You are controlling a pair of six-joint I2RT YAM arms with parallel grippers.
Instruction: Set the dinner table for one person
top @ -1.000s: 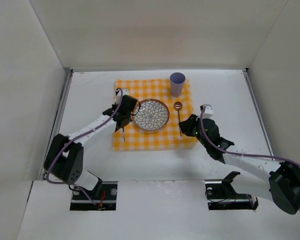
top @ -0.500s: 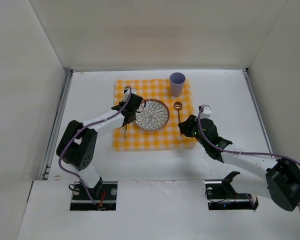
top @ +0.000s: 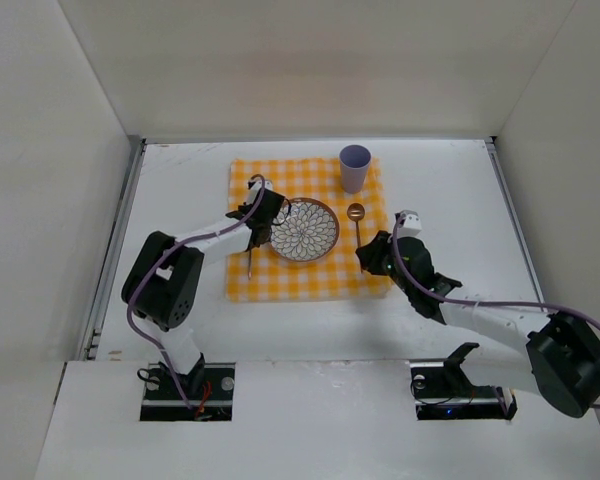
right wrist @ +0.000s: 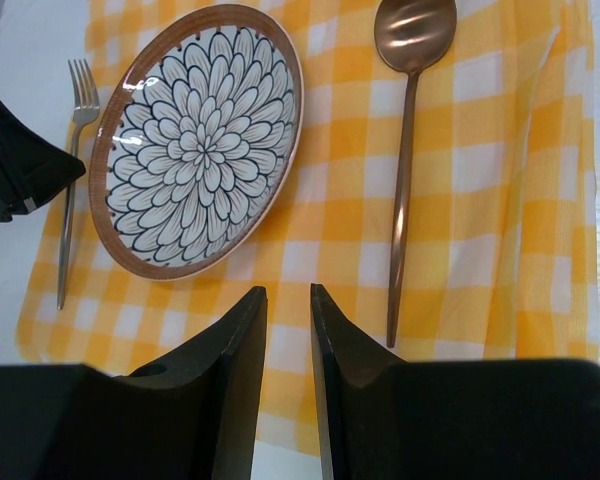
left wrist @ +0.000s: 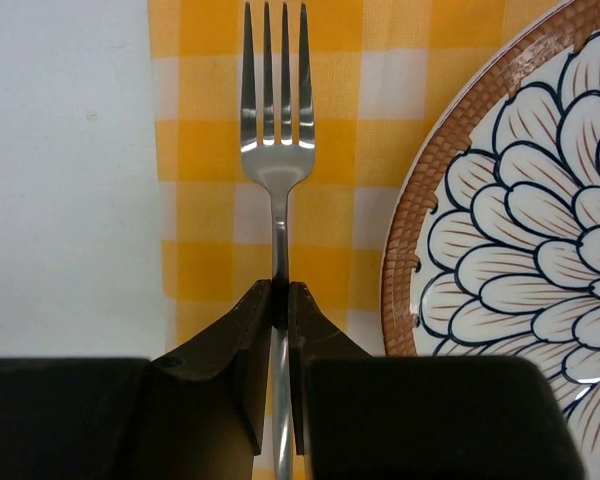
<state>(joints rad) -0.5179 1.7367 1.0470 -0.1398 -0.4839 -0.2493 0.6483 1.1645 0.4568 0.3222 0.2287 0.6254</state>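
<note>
Next, my left gripper moves down to the cloth beside the plate just below and releases the fork (left wrist: 276, 150), already straight along the cloth's edge.
The white dinner table (top: 460, 190) carries a yellow-and-white checked cloth (top: 300, 275). On the cloth are a flower-patterned plate (top: 303, 230), a lilac cup (top: 354, 167) and a copper spoon (top: 357, 232) to the right of the plate. A silver fork (left wrist: 276, 150) lies along the plate's left side, at the cloth's left edge. My left gripper (left wrist: 280, 290) is shut on the fork's handle just behind the neck. My right gripper (right wrist: 288, 292) hovers over the cloth's near right part, by the spoon handle (right wrist: 398, 240). Its jaws are slightly apart and empty.
White walls enclose the table on three sides. The cloth's right edge (right wrist: 570, 200) is wrinkled. The left gripper's black body (right wrist: 20, 170) sits beside the fork (right wrist: 72, 180) in the right wrist view.
The left arm's elbow has swung right and the gripper has shifted slightly toward the plate with the fork still held. The right gripper has sunk a little.
</note>
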